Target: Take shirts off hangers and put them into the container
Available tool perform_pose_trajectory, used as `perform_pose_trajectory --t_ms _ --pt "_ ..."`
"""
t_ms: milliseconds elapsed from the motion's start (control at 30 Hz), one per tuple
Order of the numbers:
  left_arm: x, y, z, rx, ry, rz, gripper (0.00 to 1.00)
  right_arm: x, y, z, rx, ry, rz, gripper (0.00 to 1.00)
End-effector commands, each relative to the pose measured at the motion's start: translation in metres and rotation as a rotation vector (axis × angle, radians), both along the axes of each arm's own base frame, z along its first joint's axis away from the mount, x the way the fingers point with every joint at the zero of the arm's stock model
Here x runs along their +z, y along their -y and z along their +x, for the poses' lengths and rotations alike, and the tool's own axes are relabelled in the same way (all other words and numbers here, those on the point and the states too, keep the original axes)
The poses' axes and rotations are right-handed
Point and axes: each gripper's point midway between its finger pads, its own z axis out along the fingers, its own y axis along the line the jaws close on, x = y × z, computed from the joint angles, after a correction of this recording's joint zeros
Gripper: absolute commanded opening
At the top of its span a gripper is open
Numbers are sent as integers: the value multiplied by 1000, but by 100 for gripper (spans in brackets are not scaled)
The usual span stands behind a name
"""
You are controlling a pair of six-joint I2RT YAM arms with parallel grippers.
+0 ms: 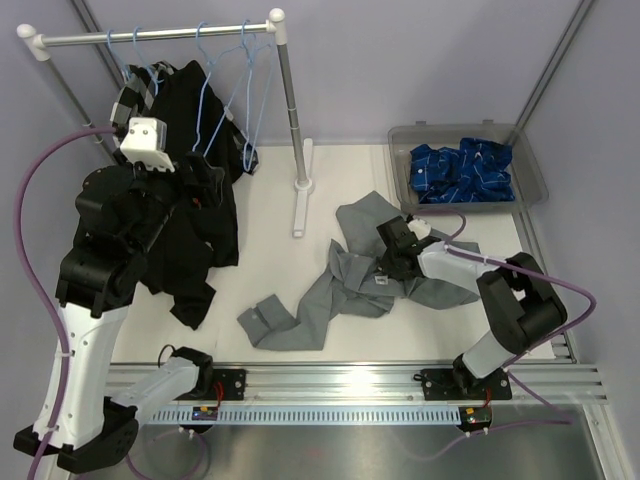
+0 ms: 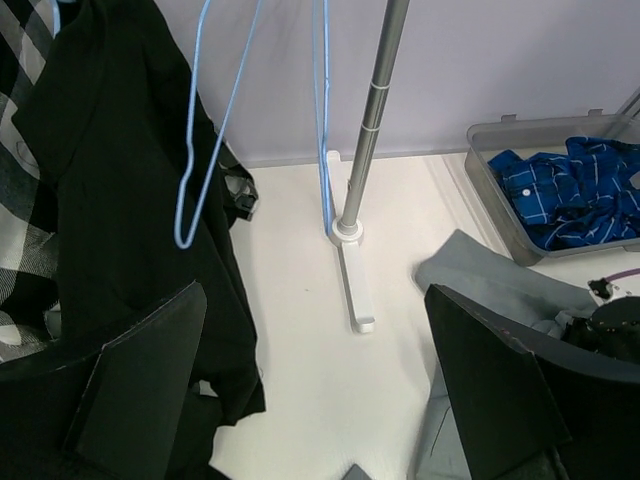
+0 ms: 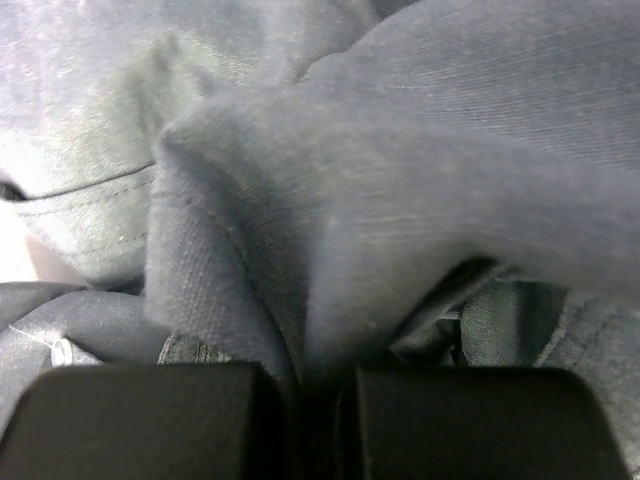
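Observation:
My right gripper holds the grey shirt and will next lift it, carry it outward, lower it and let go, as the container holding the blue plaid shirt lies outward of it.
The grey shirt lies crumpled on the white table, and my right gripper is shut on a fold of it. The right wrist view is filled with grey shirt cloth, pinched in the shut gripper. My left gripper stands open beside the hanging black shirt; in its own view the open gripper holds nothing, with the black shirt at its left. A black-and-white check shirt hangs behind. Bare light-blue hangers hang on the rail. The blue plaid shirt lies in the container.
The silver rail with white caps stands at the back left; its upright pole and white foot stand between the two arms. Grey walls close the back and sides. An aluminium rail runs along the near edge.

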Motion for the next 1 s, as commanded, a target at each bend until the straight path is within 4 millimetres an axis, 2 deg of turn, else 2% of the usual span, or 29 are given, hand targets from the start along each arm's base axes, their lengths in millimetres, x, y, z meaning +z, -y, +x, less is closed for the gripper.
perform_pose_trajectory --t_ms 0,67,100,133,167,200,267,300,333,367,400,433,467,500,533,567,600,667,700,800,867,900,933,967 --pt "4 4 -5 -31 24 -21 98 54 -17 17 95 147 59 0" --pt "5 4 -6 -32 27 -22 98 94 -24 25 181 234 74 0" --pt "6 4 -7 -34 30 -23 98 128 -27 30 206 308 93 0" --pt "8 4 -8 -34 35 -27 98 175 -31 38 241 403 100 0" --pt "8 4 -9 -35 36 -29 98 193 -31 43 254 436 91 0" --pt "9 4 -9 -35 39 -31 98 243 -32 49 262 524 101 0" --pt "11 4 -10 -38 43 -34 98 289 -24 57 272 608 68 0" --pt "12 4 -11 -36 42 -37 98 329 -21 61 266 667 74 0" --pt "12 4 -11 -36 43 -39 98 350 -16 64 261 701 73 0" --pt "12 4 -12 -36 41 -40 98 368 -3 70 245 735 60 0" --pt "13 4 -12 -36 42 -42 98 406 4 74 232 803 73 0" --pt "14 3 -13 -32 45 -44 98 427 11 76 220 847 79 0" --pt "13 3 -12 -31 44 -43 98 445 29 82 199 888 62 0" --pt "13 3 -13 -31 44 -43 98 479 38 85 179 965 67 0" --pt "11 3 -12 -28 41 -44 98 497 47 87 165 1005 62 0" --pt "10 2 -12 -26 37 -44 98 503 63 99 139 1019 25 0" --pt "10 3 -12 -25 35 -48 98 540 72 94 123 1108 22 0" --pt "7 4 -10 -26 27 -49 98 566 83 98 120 1182 -5 0" --pt "7 4 -9 -28 25 -49 98 589 94 102 94 1251 -19 0" --pt "4 5 -7 -29 16 -49 98 626 118 111 42 1363 -78 0" --pt "3 5 -6 -26 13 -47 98 635 133 117 11 1397 -102 0" --pt "1 5 -5 -26 6 -44 98 638 140 127 -7 1419 -113 0" --pt "1 5 -5 -27 7 -45 98 637 157 135 -43 1423 -130 0" --pt "-1 6 -4 -27 1 -43 98 631 164 147 -47 1417 -132 0"
